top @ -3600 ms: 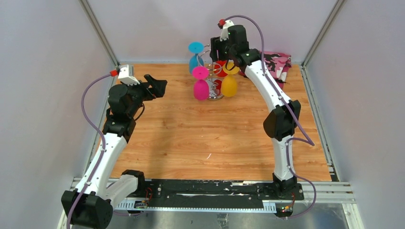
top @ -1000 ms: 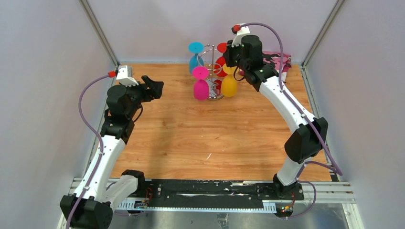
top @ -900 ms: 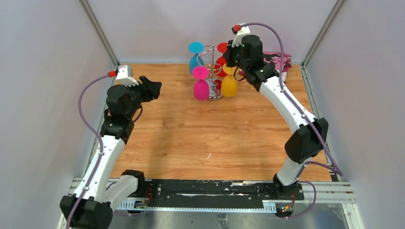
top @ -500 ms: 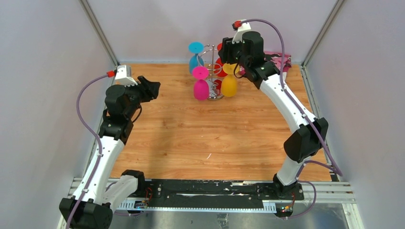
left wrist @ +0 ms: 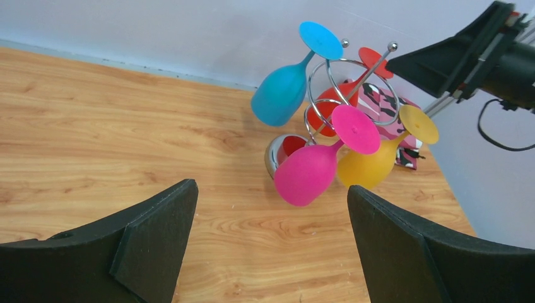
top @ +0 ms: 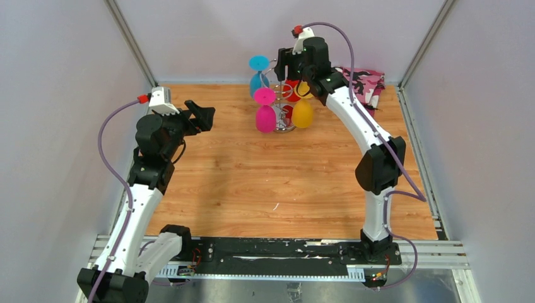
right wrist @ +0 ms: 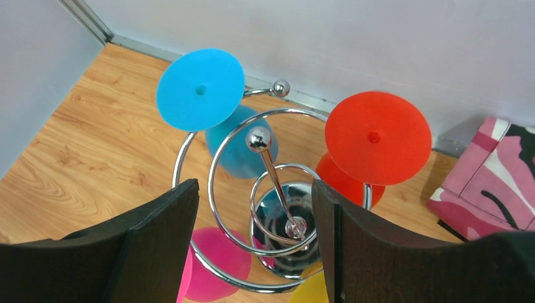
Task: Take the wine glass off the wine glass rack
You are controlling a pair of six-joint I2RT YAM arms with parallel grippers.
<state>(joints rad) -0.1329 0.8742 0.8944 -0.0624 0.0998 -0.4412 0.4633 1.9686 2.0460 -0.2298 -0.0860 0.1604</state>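
Next, my right gripper eases outward onto the chrome ball atop the rack's post [right wrist: 258, 140], which stands outward of the open fingers, between the blue and red glasses' feet.
The chrome wine glass rack [top: 285, 126] stands at the back of the table with several wine glasses hanging bowl-down from it: blue [top: 258, 74], pink [top: 265, 112], yellow [top: 303, 113] and red [top: 291, 93]. My right gripper [top: 285, 68] hovers directly over the rack top, open, holding nothing. In the right wrist view its jaws [right wrist: 253, 186] frame the rack's ball-tipped post [right wrist: 258, 140], between the blue foot [right wrist: 200, 88] and the red foot [right wrist: 377, 137]. My left gripper [top: 202, 117] is open and empty, well left of the rack, facing the pink glass [left wrist: 312, 172].
A pink camouflage cloth [top: 367, 82] lies in the back right corner, to the right of the rack. Grey enclosure walls and metal corner posts close in the back and both sides. Bare wooden tabletop [top: 271, 183] stretches in front of the rack.
My right gripper has swung left, from above the yellow and red glasses to over the rack's centre, and its jaws have opened. The left gripper narrowed briefly and reopened, barely moving.
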